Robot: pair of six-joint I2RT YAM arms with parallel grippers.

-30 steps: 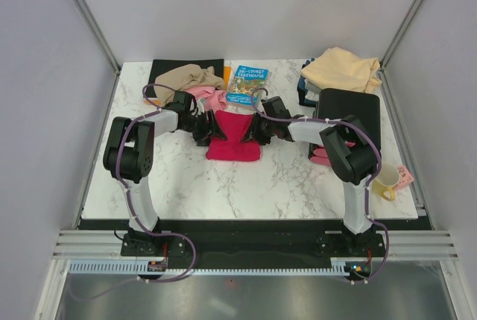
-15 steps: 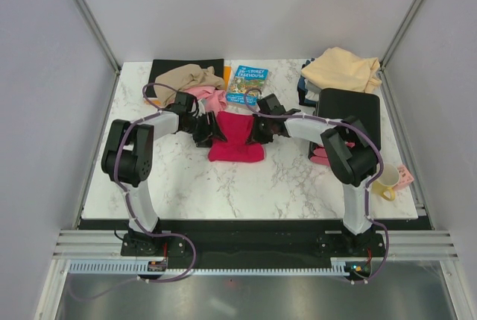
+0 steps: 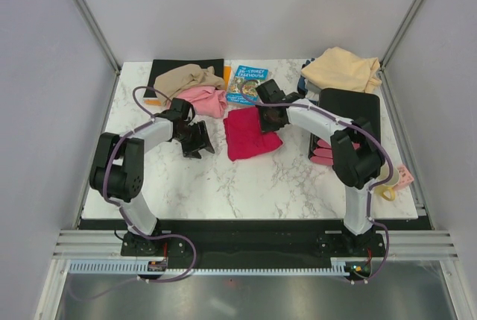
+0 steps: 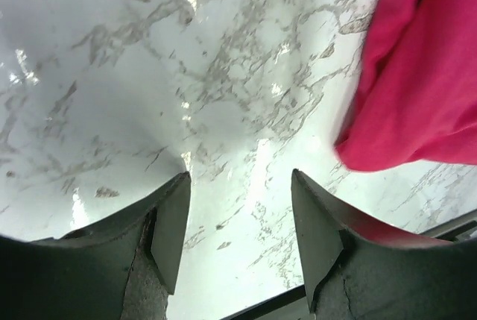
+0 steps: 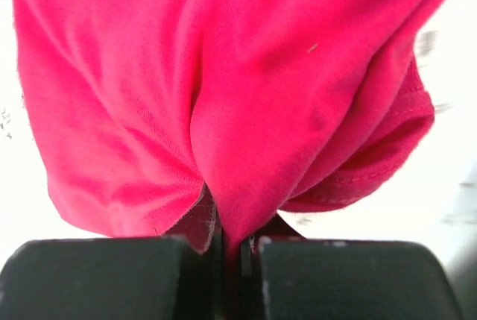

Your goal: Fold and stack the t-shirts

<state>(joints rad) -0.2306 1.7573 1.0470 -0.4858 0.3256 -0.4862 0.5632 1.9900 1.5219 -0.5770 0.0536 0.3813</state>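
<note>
The peach-cream t-shirt (image 3: 341, 68) lies farther out than my right gripper and to its right in the top view. I will lift the folded red t-shirt onto it and let go.
The crimson red t-shirt (image 3: 250, 133) lies folded in the middle of the marble table; it fills the right wrist view (image 5: 223, 89) and shows at the right of the left wrist view (image 4: 425, 74). My right gripper (image 3: 270, 117) is shut on its far right edge, with cloth pinched between the fingers (image 5: 237, 260). My left gripper (image 3: 200, 141) is open and empty over bare marble (image 4: 238, 215), left of the red shirt. The pink t-shirt (image 3: 203, 101) and the tan-brown t-shirt (image 3: 186, 77) lie bunched at the back left. The peach-cream t-shirt (image 3: 341, 68) lies heaped at the back right.
A black mat (image 3: 168, 66) lies under the tan shirt. A blue illustrated book (image 3: 246, 83) lies at the back centre. A black box (image 3: 350, 111) stands at the right, pink drawers in its front. A yellow mug (image 3: 387, 183) stands near the right edge.
My left gripper has drawn back to the left. My right gripper has pulled the shirt toward the back right, and the shirt has turned.
</note>
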